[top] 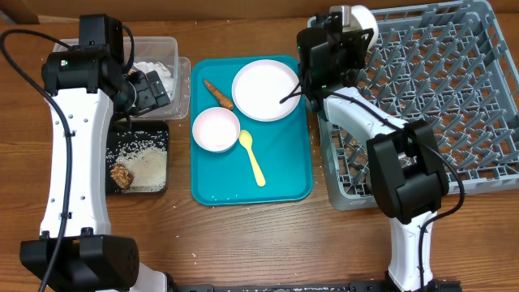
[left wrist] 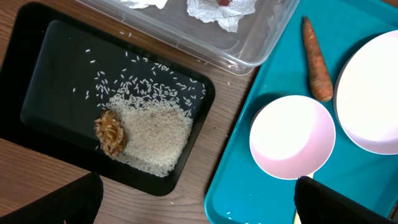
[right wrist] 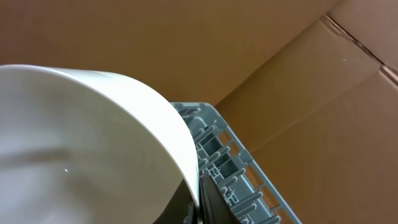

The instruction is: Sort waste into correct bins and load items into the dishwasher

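Note:
The right gripper lowers the white bowl (right wrist: 81,143) onto the empty pegs at the grey rack's far corner below it next, by the teal tray, and releases the bowl's rim.
My left gripper (top: 151,89) is open and empty above the near edge of the clear tub (top: 180,89), which holds crumpled white napkins (left wrist: 219,14). In the left wrist view the fingers (left wrist: 199,205) straddle the gap between the black tray (left wrist: 43,68) and the teal tray. The black tray holds loose rice (left wrist: 155,134) and a brown chunk (left wrist: 111,132). On the teal tray lie an orange stick (top: 217,93), a white plate (top: 266,89), a pink bowl (top: 216,130) and a yellow spoon (top: 253,158). My right gripper (top: 350,20) is shut on the rim of a white bowl (right wrist: 81,143) over the grey rack's far-left corner (right wrist: 214,146).
The teal tray (top: 288,182) lies mid-table between the black tray and the grey dish rack (top: 438,97). The rack's pegs show no dishes. Brown cardboard (right wrist: 298,93) stands behind the rack. A few rice grains lie on the teal tray's near-left corner (left wrist: 227,213).

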{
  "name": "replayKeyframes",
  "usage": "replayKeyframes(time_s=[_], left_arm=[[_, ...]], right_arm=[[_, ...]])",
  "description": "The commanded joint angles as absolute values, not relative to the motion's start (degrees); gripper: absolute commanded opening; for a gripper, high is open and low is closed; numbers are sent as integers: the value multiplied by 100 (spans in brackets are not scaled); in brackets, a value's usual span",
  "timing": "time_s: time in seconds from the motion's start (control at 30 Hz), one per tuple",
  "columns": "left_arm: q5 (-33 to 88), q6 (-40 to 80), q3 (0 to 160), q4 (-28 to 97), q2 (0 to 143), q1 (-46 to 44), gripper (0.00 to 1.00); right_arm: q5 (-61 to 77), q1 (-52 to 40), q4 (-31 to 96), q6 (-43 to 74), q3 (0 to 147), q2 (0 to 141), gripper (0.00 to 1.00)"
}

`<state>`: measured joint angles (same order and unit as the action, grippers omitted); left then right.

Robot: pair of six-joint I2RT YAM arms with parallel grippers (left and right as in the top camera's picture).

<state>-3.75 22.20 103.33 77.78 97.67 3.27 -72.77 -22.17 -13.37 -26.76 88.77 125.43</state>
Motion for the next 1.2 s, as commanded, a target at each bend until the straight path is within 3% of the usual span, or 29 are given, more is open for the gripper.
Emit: replayKeyframes(time_s=[0.0, 0.27, 0.33, 0.37, 0.43, 0.5, 0.57, 0.9, 1.03, 1.17], left_arm=[[-447, 2231, 10370, 7767, 9813, 336, 100], [-447, 2231, 10370, 7767, 9813, 336, 100], [-447, 2231, 10370, 7769, 9813, 336, 100], [-447, 2231, 10370, 7767, 9813, 336, 100], [-447, 2231, 10370, 7767, 9813, 336, 100], [-447, 2231, 10370, 7767, 9813, 336, 100], [-447, 2231, 10370, 7769, 9813, 336, 100], [-447, 2231, 10370, 7769, 9813, 336, 100], [-447, 2231, 10370, 7769, 9813, 336, 100], [-447, 2231, 10370, 7769, 9813, 336, 100]], right_arm=[[-7288, -2233, -1264, -2749, 8908, 12704, 4], [-7452, -2386, -760, -2206, 8908, 12792, 5], [-7524, -2495, -764, -2204, 8908, 12785, 11], [-7579, -2580, -762, -2209, 8908, 12785, 18], [-7725, -2814, -755, -2226, 8908, 12785, 45], [-7800, -3148, -714, -2252, 8908, 12781, 63], [-7800, -3267, -714, -2250, 8908, 12750, 72], [-7502, -3905, -86, -2110, 8910, 11679, 77], [-6036, -4316, 1914, -867, 8910, 11177, 77], [-2329, -4410, 3750, 602, 8910, 10766, 89]])
